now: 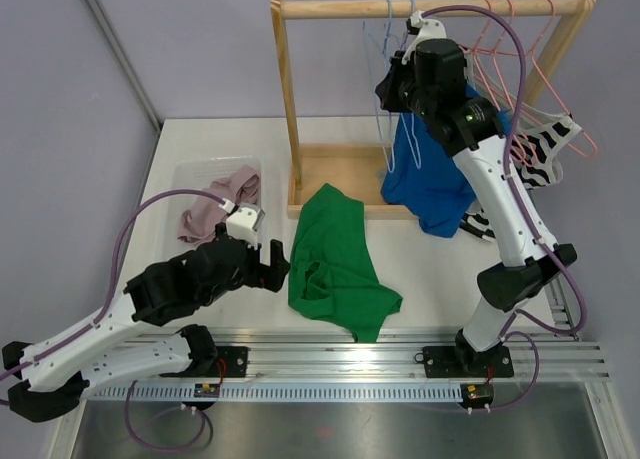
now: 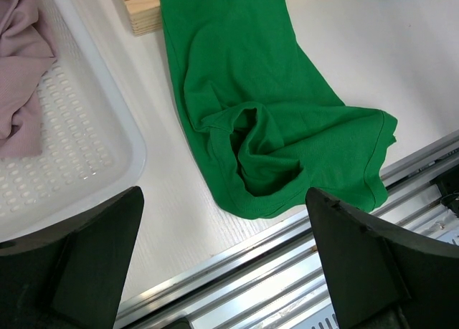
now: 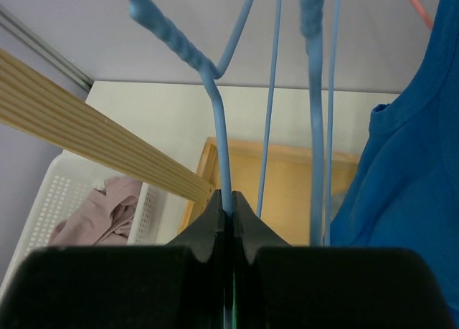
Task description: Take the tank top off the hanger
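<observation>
I will move my left gripper to the right in the top view and down onto the bunched middle of the green top, because the raised folds there give me cloth to pinch.
A green tank top (image 1: 335, 259) lies crumpled on the table, free of any hanger; it lies in the middle of the left wrist view (image 2: 265, 128). A blue tank top (image 1: 425, 184) still hangs from the rack, at the right edge of the right wrist view (image 3: 401, 171). My right gripper (image 1: 392, 91) is up at the rail, shut (image 3: 228, 201) on the wire of a bare blue hanger (image 3: 219, 121). My left gripper (image 1: 276, 264) is open and empty, hovering just left of the green top (image 2: 226, 272).
The wooden rack rail (image 1: 430, 7) also carries pink hangers (image 1: 530, 49) and a zebra-striped garment (image 1: 545, 144). Its wooden base (image 1: 340, 169) sits behind the green top. A white basket (image 1: 195, 174) holding a mauve garment (image 1: 222, 201) stands at left. A metal rail (image 1: 380, 351) runs along the near edge.
</observation>
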Motion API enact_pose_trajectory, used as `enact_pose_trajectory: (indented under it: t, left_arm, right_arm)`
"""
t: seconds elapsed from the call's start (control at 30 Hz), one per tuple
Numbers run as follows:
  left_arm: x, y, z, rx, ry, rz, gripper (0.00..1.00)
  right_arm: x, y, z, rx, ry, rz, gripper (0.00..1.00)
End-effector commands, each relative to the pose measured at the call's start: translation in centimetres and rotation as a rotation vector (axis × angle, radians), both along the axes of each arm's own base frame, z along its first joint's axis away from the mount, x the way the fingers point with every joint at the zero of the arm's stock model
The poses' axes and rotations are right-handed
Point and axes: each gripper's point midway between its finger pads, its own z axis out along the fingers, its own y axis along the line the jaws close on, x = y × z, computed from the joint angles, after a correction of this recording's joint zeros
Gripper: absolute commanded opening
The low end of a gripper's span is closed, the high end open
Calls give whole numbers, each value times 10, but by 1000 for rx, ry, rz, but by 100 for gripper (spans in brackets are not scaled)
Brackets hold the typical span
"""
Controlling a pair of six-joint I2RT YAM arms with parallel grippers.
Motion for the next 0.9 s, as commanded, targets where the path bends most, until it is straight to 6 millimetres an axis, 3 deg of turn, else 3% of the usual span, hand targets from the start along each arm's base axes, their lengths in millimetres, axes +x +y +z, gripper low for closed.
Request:
enact_pose_trajectory:
  t: [0.0,0.03,0.1,0.2,0.3,0.33,0.37,0.4,0.43,0.47,0.5,0.53,0.57,0.6,0.63,0.67,0.7,0.73,0.8,0.83,0.87]
  left_arm:
    - [7,-7,9,-27,-34,7,99]
    - [8,-11,7,-23,-29,2,99]
    - [11,-19,12,-47,-34,0,99]
    - [20,-34,11,-50,-34,2,99]
    - [36,-51,5,-45,-48,29,99]
    - [41,-55,3,-40,-53,39,99]
    - [49,-64,-10,-2,-43,51,99]
    - [56,-68,-11,15,-49,73,99]
    - [61,-73,-18,39,-41,77,99]
    - [67,-84,-31,73,-28,77,99]
    - [71,-90,-37,90,-23,78,99]
    - [75,-96,-38,99,-23,78,99]
    - [80,-101,-40,107,-23,82,99]
    - [85,-107,-59,158,3,85,99]
    - [89,-114,-58,154,6,90,99]
    - [93,-116,-65,172,18,98,99]
    - [95,-120,-82,212,44,97,99]
    - [97,-123,-91,230,58,101,99]
    - [100,-130,-105,239,83,100,99]
    - [101,-133,-124,269,112,97,99]
    - [102,-137,-131,266,127,93,99]
  right_arm:
    - [-12,3,22,55,-43,33,6]
    - [-17,2,31,71,-66,37,16]
    - [-23,0,32,84,-67,38,20]
    - [-39,-2,45,111,-89,62,44]
    - [-61,-4,61,130,-123,117,57]
    - [-79,-3,74,149,-152,166,62]
    - [-85,-5,77,148,-162,173,76]
    - [-91,-7,76,145,-162,180,82]
    - [-107,-13,87,157,-193,197,87]
    - [-116,-15,91,154,-206,212,98]
    - [-123,-16,86,149,-198,226,100]
    - [-144,-21,97,158,-228,260,100]
    - [-154,-23,98,157,-236,273,99]
    - [-160,-25,90,152,-223,282,99]
    - [-182,-33,101,165,-267,297,100]
    - [-188,-34,89,155,-255,312,99]
    - [-201,-32,89,158,-271,359,99]
    - [-226,-40,103,177,-342,385,99]
    - [-241,-41,91,175,-349,427,99]
    - [-262,-46,95,184,-384,459,99]
    - [-267,-46,89,174,-384,472,100]
